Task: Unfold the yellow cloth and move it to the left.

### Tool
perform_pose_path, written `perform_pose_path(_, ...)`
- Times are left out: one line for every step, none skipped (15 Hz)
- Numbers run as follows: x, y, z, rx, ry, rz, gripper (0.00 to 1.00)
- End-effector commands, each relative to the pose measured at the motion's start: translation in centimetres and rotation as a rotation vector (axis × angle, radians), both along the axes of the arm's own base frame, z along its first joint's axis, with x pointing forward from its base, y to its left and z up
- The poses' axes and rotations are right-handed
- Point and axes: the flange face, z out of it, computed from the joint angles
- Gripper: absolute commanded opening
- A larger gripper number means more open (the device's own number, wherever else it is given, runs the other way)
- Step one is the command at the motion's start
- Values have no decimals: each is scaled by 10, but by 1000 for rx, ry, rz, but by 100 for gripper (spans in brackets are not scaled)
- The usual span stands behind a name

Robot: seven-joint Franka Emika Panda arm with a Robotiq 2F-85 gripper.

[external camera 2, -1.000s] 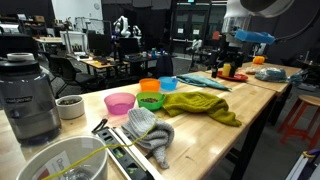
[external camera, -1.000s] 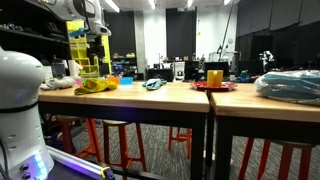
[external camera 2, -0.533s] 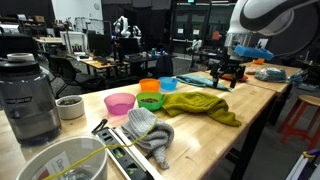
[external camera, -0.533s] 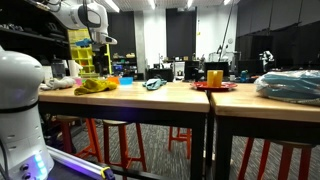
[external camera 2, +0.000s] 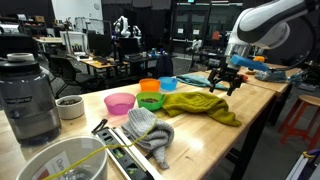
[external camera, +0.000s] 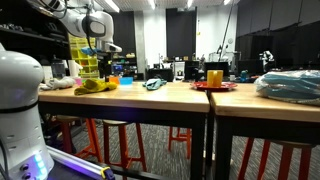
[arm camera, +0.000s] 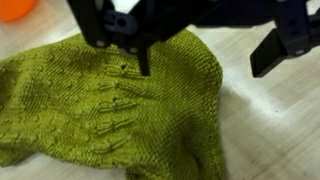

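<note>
My gripper moves down onto the cloth's rounded far corner next and closes, since its open fingers hang on either side of the cloth's edge.
The yellow-green knitted cloth lies crumpled on the wooden table in both exterior views. It fills the left and middle of the wrist view. My gripper hangs just above the cloth's far end, also seen in an exterior view. In the wrist view the gripper is open and empty. One finger is over the cloth and the other is over bare table to the right.
Pink, green, orange and blue bowls stand beside the cloth. A grey cloth, a large bottle and a white bowl are nearer the camera. A red plate with a yellow cup sits further along the table.
The arm has come down from high above the table to just over the cloth. The cloth has not moved.
</note>
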Motion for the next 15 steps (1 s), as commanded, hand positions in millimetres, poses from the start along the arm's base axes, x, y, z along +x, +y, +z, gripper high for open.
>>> perform_pose_path(10, -9, -8, 27, -13, -64, 100)
perform_pose_path(12, -12, -11, 27, -10, -73, 100)
perform_pose_path(14, -15, -14, 29, -2, -86, 100)
perform_pose_path(16, -17, -18, 35, 3, -96, 100)
perform_pose_path(17, -18, -22, 43, 10, -104, 100)
perform_pose_path(18, -19, -24, 53, 13, -109, 100)
perform_pose_path(20, -19, -27, 59, 16, -115, 100)
perform_pose_path(22, -20, -30, 75, 20, -125, 100)
perform_pose_path(24, -20, -32, 89, 24, -136, 75)
perform_pose_path(25, -20, -32, 100, 26, -142, 74)
perform_pose_path(26, -19, -32, 107, 25, -149, 69)
perform_pose_path(27, -18, -31, 112, 25, -155, 61)
perform_pose_path(28, -19, -31, 116, 25, -157, 54)
perform_pose_path(28, -19, -29, 119, 25, -161, 46)
perform_pose_path(29, -20, -28, 120, 25, -166, 37)
